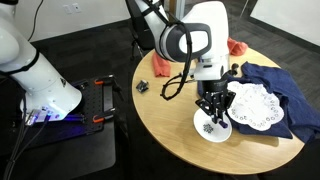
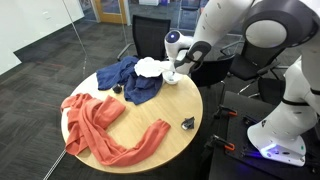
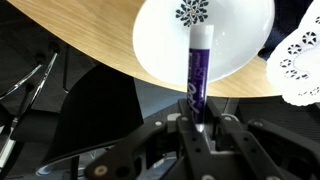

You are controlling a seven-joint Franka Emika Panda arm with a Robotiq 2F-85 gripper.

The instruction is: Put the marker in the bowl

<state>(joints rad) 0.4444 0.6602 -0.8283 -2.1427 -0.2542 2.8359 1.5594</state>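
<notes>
I should lower my gripper a little toward the white bowl (image 3: 191,12) next, and open it to let go of the purple marker (image 3: 198,70), because the marker is already over the bowl but still held above it.
In the wrist view my gripper (image 3: 200,118) is shut on the purple marker (image 3: 198,70), whose whitish end points out over the white bowl (image 3: 160,45) with the dark speckled pattern at its centre. The marker hangs just above the bowl's inside. In an exterior view the gripper (image 1: 213,108) hovers right over the bowl (image 1: 203,128) at the table's near edge. In an exterior view the gripper (image 2: 173,72) is at the far side of the table over the bowl (image 2: 170,79); the marker is too small to see there.
A white lacy doily (image 1: 255,105) lies on a dark blue cloth (image 1: 290,90) beside the bowl. An orange cloth (image 2: 95,125) covers part of the round wooden table (image 2: 176,123). A small dark blocky object (image 2: 187,124) sits near the table edge.
</notes>
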